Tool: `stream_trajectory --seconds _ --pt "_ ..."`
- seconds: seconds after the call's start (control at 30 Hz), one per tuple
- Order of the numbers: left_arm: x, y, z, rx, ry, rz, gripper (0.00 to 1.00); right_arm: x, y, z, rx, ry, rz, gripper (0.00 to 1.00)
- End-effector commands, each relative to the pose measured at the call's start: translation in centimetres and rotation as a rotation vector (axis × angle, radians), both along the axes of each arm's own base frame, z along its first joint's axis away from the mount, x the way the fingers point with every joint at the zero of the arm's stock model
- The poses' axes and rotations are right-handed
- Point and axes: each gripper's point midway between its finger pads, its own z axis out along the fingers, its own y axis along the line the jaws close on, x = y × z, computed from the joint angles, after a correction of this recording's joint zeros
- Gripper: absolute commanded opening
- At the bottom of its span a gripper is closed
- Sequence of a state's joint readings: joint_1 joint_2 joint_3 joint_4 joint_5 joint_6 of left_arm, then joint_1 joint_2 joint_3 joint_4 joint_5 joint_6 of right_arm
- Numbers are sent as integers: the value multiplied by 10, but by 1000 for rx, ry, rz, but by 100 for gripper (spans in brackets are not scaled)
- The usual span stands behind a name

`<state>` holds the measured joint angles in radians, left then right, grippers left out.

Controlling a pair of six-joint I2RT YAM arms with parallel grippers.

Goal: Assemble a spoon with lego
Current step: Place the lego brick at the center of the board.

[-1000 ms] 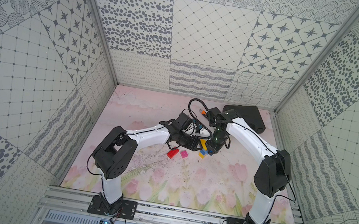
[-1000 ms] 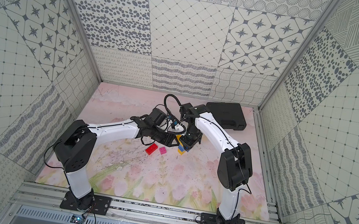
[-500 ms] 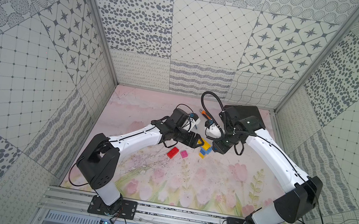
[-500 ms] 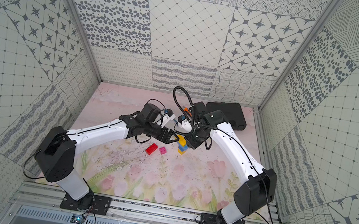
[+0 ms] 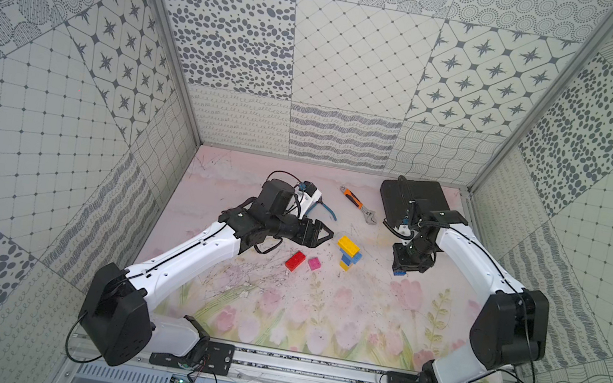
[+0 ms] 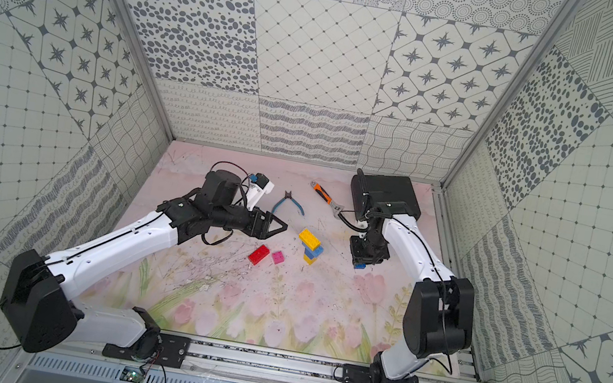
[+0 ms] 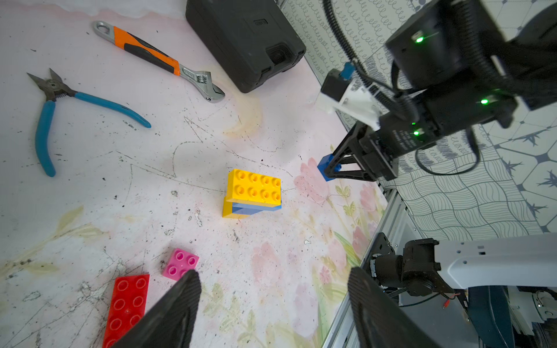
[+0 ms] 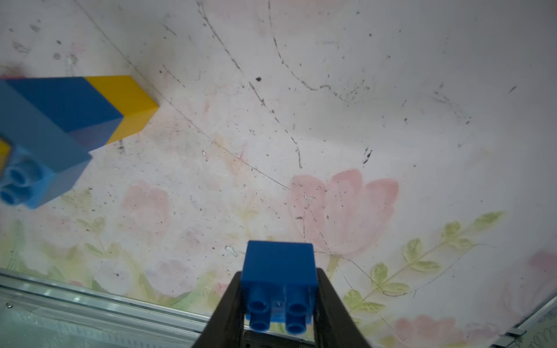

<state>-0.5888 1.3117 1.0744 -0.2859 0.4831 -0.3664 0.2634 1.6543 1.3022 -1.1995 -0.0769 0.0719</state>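
Note:
The dark blue brick in my right gripper comes down onto the pink tulip's edge on the mat next for release, as that clear spot lies below.
The partly built structure is a joined stack of yellow, light blue and dark blue lego on the mat's middle, also seen in the left wrist view and the right wrist view. A loose red brick and a pink brick lie to its left. My left gripper hangs open and empty just left of the stack. My right gripper is shut on a dark blue brick to the stack's right.
An orange-handled wrench and blue-handled pliers lie behind the bricks. A black case stands at the back right corner. Patterned walls close three sides, and a metal rail runs along the front.
Both grippers were together at the stack. My left gripper has opened and drawn back to the left. The right arm has swung right, carrying the dark blue brick.

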Motion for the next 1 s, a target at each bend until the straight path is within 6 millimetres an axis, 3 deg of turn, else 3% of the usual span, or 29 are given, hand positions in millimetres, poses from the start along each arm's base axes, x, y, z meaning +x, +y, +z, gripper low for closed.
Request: stream_trajectory --seconds 0.0,0.23,0.37,0.57,0.73,0.97 --pt "-2 15 -4 29 10 34 80 8 0 -25 -2 31 -79 27" --pt "-3 17 -13 37 15 41 79 11 -13 -71 -72 73 -131 33" --pt "-2 18 -16 47 15 41 81 11 -19 -84 -107 61 -153 44" --pt "-1 16 -16 41 17 41 85 9 -26 -77 -131 -26 -204 58" --pt "0 16 -20 38 26 47 85 4 -28 -68 -116 -105 -245 56" --pt "0 16 -24 42 37 51 85 9 -17 -73 -112 -158 -234 54"
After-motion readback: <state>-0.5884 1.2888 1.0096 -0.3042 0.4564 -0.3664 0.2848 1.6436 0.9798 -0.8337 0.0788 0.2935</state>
